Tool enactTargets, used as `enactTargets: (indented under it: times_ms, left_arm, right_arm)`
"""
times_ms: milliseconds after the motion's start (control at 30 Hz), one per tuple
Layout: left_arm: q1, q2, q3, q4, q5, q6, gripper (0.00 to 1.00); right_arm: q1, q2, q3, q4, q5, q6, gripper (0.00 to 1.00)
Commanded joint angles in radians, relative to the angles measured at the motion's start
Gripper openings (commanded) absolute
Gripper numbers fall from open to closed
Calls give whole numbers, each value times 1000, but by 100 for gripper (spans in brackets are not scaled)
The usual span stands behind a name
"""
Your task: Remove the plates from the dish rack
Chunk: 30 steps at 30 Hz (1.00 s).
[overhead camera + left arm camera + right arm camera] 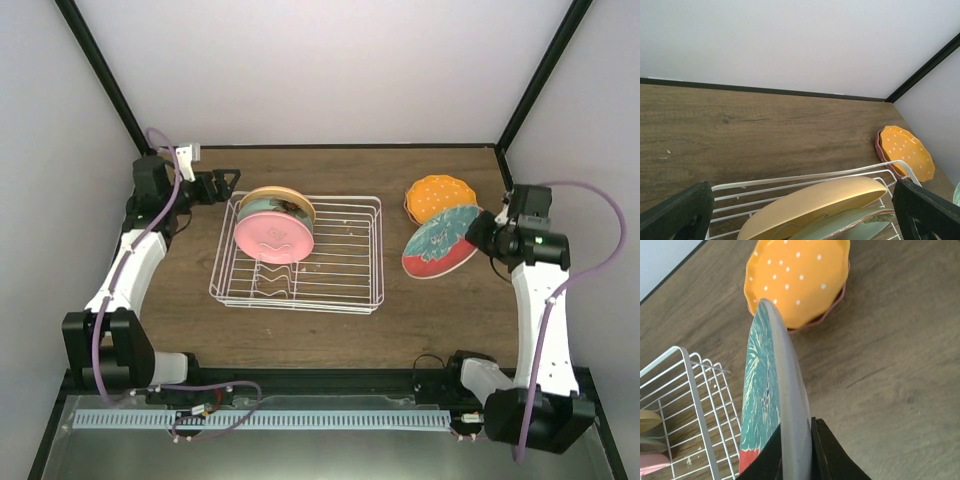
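Note:
I will next move my right gripper down and back to the open tabletop by the rack, clear of the dotted orange plate (437, 196), and open it there to release.
The white wire dish rack (345, 290) sits mid-table. Three plates stand in its left end: pale yellow (270, 193), teal (262, 207) and pink (272, 238). My left gripper (222, 184) is open just behind the rack's left rear corner; its view shows the yellow plate (815, 202) between the fingertips (677, 215). My right gripper (478, 232) is shut on the rim of the red-and-teal plate (440, 245), held tilted above the table right of the rack. In the right wrist view this plate (772, 405) is edge-on. A dotted orange plate (437, 196) lies on a dotted pink one.
The dotted orange plate (797, 280) and the pink one under it lie at the back right, close behind the held plate. Black frame posts rise at the back corners (530, 90). The table's back edge meets a white wall (790, 45).

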Motion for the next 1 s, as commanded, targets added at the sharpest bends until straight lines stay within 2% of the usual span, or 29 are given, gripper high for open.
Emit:
enactTargets:
  times_ms: [0,400,633,967]
  left_arm:
    - [-6,23,26,22,24,13,100]
    - [-7,52,36,33,31,11,100]
    - [-6,58,32,35,31,2,100]
    - [-6,51,26,26,28,7,100]
  right_arm:
    - [0,-101,-63,94,-61,110,1]
    - [-2,-133,-368,240,-64,169,1]
    - [-2,-87,-438,341,-61,178,1]
    - [-3,-77,-533,380,-62,174,32]
